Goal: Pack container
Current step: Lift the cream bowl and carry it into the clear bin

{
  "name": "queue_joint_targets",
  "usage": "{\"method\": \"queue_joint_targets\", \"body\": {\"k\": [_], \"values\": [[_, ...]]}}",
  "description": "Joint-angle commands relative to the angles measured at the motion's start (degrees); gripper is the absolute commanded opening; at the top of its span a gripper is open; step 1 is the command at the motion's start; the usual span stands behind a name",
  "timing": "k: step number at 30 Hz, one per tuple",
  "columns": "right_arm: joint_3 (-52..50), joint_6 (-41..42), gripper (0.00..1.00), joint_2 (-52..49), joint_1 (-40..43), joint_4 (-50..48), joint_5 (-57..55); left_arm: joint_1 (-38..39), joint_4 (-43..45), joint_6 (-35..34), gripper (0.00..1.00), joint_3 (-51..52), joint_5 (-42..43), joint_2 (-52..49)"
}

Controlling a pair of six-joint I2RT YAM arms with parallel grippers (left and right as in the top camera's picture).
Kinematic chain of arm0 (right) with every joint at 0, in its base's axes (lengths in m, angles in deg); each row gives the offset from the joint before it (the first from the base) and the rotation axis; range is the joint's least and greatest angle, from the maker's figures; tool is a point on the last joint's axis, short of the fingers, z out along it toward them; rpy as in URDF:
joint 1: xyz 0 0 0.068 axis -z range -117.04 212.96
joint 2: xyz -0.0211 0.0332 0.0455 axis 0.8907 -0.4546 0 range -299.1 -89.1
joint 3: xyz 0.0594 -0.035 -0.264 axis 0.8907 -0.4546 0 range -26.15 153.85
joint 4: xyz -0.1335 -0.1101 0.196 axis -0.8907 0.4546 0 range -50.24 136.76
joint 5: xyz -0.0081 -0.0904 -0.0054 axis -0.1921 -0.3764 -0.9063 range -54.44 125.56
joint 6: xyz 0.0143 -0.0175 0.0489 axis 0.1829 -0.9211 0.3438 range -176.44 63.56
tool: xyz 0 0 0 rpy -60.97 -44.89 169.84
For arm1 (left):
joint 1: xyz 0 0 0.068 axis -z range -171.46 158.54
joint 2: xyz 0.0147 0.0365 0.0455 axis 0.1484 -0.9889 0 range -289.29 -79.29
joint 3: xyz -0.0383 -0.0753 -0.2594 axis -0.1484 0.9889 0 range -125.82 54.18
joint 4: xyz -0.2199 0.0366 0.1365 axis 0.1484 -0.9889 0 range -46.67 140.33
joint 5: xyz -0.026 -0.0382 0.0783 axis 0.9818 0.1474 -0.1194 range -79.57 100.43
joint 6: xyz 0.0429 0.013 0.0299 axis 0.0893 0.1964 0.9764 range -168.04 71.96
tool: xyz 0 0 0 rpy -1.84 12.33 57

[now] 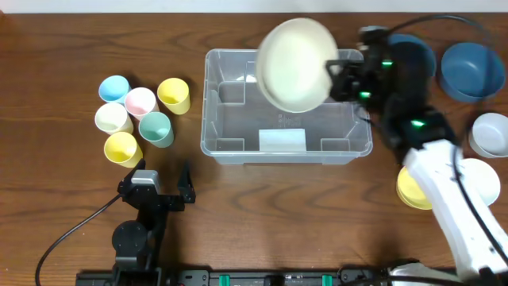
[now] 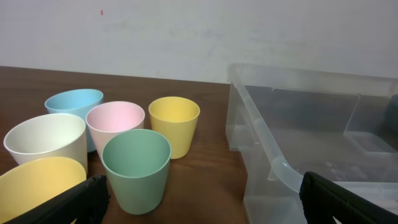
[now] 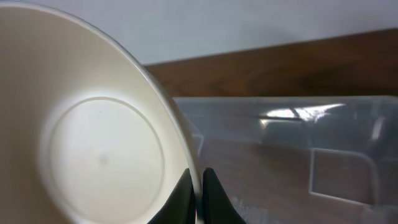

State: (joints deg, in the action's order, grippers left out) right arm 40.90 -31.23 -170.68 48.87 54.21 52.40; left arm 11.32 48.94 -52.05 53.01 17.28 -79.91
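My right gripper will first lower the cream bowl (image 1: pixel 295 63), tipping it downward, to get it into the end of the bin by the blue bowls.
The container (image 1: pixel 214 119) is a large clear plastic bin with a white label, in the middle of the table; its near corner shows in the left wrist view (image 2: pixel 273 155) and its inside in the right wrist view (image 3: pixel 298 143). My right gripper (image 1: pixel 332 79) is shut on the rim of a cream bowl (image 1: pixel 295 63), which hangs tilted above the bin's far middle part. Up close, the fingertips (image 3: pixel 200 196) pinch the bowl's (image 3: pixel 93 143) thin wall. Near the front left, my left gripper (image 1: pixel 165 176) stands open and empty, wide apart in its own view (image 2: pixel 202 202).
Several pastel cups (image 1: pixel 139 102) cluster left of the bin, the front yellow cup nearest the left gripper. Two blue bowls (image 1: pixel 472 70), two white bowls (image 1: pixel 490 133) and a yellow bowl (image 1: pixel 411 191) sit at the right, by the right arm.
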Motion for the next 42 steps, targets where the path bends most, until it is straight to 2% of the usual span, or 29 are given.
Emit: {"method": "queue_joint_targets", "body": {"k": [1, 10, 22, 30, 33, 42], "values": [[1.2, 0.5, 0.02, -5.05, -3.23, -1.29, -11.67, 0.13, -2.03, 0.98, 0.98, 0.94, 0.42, 0.33], [1.2, 1.14, 0.01, -16.17, -4.42, -1.05, -21.66, 0.13, -2.05, 0.98, 0.98, 0.94, 0.42, 0.33], [1.2, 3.26, 0.02, -18.1, -4.24, 3.89, -33.75, 0.13, -2.05, 0.98, 0.98, 0.94, 0.42, 0.33], [1.2, 4.11, 0.02, -18.1, -4.17, 5.07, -35.1, 0.13, -2.05, 0.98, 0.98, 0.94, 0.42, 0.33], [1.2, 4.13, 0.1, -18.1, -3.91, 5.07, -35.08, 0.13, -2.05, 0.98, 0.98, 0.94, 0.42, 0.33], [1.2, 4.09, 0.11, -18.1, -3.32, 5.14, -35.08, 0.13, -2.05, 0.98, 0.98, 0.94, 0.42, 0.33]]}}
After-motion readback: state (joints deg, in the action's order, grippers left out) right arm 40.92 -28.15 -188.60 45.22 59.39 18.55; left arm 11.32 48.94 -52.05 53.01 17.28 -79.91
